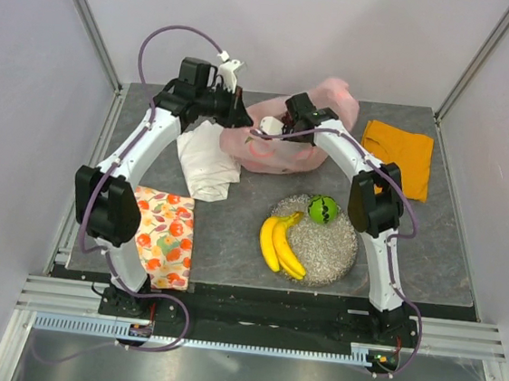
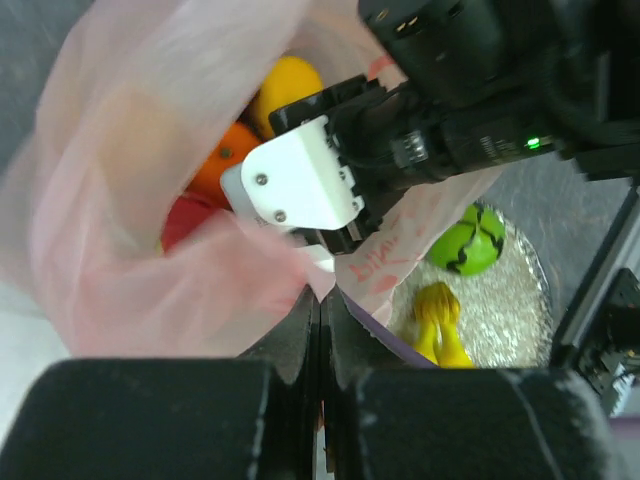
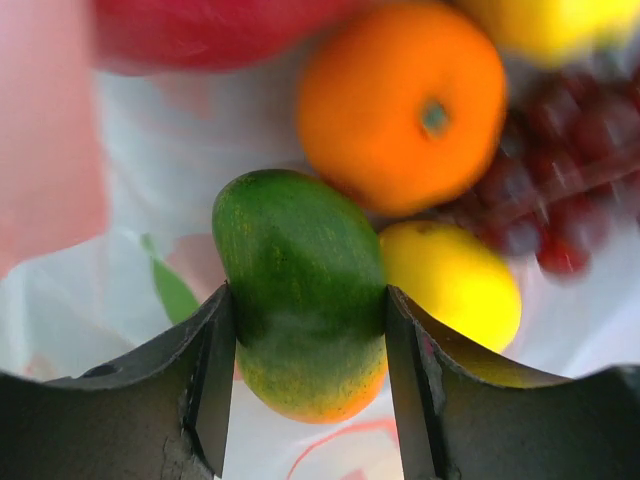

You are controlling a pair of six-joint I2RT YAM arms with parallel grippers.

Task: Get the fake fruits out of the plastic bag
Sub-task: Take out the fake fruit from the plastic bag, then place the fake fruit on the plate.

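The robot's right gripper should raise the mango, bring it back to the dish's bare side by the green fruit (image 1: 323, 209), lower it and let go.
The pink plastic bag (image 1: 291, 144) lies at the back middle of the table. My left gripper (image 1: 240, 107) is shut on the bag's edge (image 2: 330, 285) and holds its mouth open. My right gripper (image 1: 280, 125) reaches into the bag and is shut on the red-green mango (image 3: 305, 290), a finger (image 3: 215, 380) on each side. Inside the bag lie an orange (image 3: 405, 105), two yellow fruits (image 3: 455, 285), dark grapes (image 3: 545, 190) and a red fruit (image 3: 210, 30). The banana bunch (image 1: 281, 243) and the green round fruit (image 1: 323, 209) rest on the silver dish (image 1: 330, 249).
A white cloth (image 1: 205, 158) lies left of the bag. A fruit-patterned cloth (image 1: 163, 236) lies at the front left. An orange cloth (image 1: 399, 156) lies at the back right. Walls close in the table on three sides.
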